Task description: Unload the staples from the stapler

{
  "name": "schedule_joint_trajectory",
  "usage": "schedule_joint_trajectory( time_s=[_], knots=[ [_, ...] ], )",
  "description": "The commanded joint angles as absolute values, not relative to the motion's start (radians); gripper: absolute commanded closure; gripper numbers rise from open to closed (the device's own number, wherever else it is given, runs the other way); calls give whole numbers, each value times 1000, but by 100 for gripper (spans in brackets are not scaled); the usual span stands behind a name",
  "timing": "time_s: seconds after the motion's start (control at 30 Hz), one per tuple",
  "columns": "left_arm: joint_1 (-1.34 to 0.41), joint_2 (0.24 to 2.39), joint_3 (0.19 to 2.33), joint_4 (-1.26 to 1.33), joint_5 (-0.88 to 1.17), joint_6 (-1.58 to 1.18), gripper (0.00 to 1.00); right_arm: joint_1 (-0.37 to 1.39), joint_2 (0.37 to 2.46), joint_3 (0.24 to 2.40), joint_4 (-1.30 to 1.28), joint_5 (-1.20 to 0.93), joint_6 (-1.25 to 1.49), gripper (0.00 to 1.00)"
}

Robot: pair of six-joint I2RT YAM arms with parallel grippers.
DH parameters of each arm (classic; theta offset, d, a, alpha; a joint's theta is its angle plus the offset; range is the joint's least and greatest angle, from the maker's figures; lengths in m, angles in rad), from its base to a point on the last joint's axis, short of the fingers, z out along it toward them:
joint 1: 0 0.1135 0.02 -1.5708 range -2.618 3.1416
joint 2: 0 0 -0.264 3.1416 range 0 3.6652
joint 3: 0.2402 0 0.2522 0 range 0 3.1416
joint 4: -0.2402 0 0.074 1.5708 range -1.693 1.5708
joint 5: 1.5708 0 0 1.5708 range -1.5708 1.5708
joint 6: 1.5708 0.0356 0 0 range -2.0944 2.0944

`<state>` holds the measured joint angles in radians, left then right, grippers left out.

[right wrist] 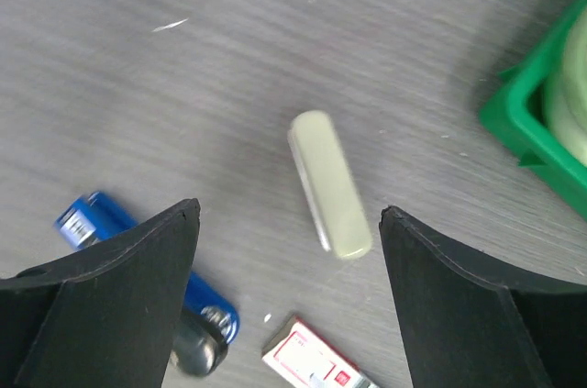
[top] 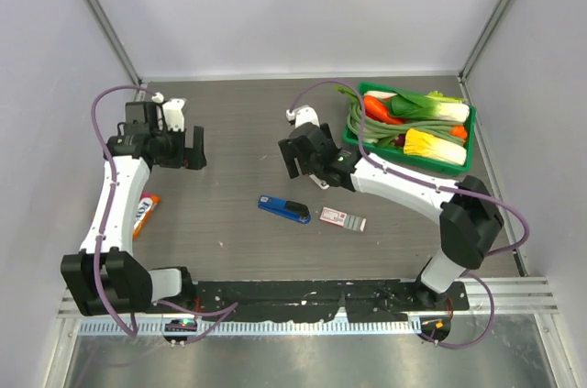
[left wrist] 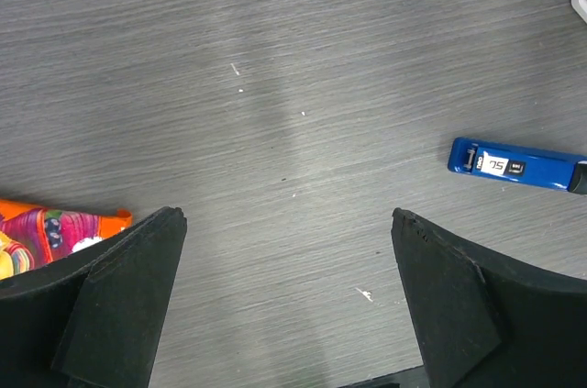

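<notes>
The stapler lies slanted, so the right gripper will turn while it moves back and down to the stapler, to close astride its black end (top: 296, 210) (right wrist: 198, 346).
The slim blue stapler (top: 283, 210) lies flat and closed on the dark table, near the middle front. It also shows in the left wrist view (left wrist: 518, 166) and, partly behind a finger, in the right wrist view (right wrist: 207, 312). Staples show in the white-and-red box right of the stapler. My left gripper (top: 190, 157) is open and empty at the far left, well away from the stapler; in its wrist view (left wrist: 286, 218) only bare table lies between its fingers. My right gripper (top: 305, 166) is open and empty, hovering just behind the stapler, over the table (right wrist: 289, 214).
A flat white-and-red box (top: 342, 218) lies right of the stapler, also seen in the right wrist view (right wrist: 316, 365). A pale oblong piece (right wrist: 330, 183) lies between the right fingers' line of sight. An orange snack packet (top: 145, 214) is at the left. A green basket (top: 349, 128) of vegetables stands back right.
</notes>
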<state>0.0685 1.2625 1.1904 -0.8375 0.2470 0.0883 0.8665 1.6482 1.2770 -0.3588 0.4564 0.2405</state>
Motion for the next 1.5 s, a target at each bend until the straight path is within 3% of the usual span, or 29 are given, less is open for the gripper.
schedule_joint_trajectory(
  time_s=[0.0, 0.13, 0.47, 1.0, 1.2, 1.47],
  knots=[
    [81, 1273, 1181, -805, 279, 103, 0, 893, 1537, 1236, -305, 203, 138, 15],
    [110, 1318, 1189, -788, 330, 78, 0, 916, 1519, 1212, -325, 14, 95, 20],
    [120, 1341, 1164, -770, 396, 60, 0, 1046, 1601, 1193, -414, 101, 38, 25],
    [129, 1285, 1130, -775, 387, 57, 0, 1046, 1766, 1189, -357, 187, -41, 30],
    [127, 1290, 1152, -799, 403, 66, 0, 1048, 1779, 1184, -348, 186, -35, 47],
    [129, 1296, 1154, -816, 449, 77, 1, 1045, 1812, 1250, -345, 176, -2, 90]
  ],
)
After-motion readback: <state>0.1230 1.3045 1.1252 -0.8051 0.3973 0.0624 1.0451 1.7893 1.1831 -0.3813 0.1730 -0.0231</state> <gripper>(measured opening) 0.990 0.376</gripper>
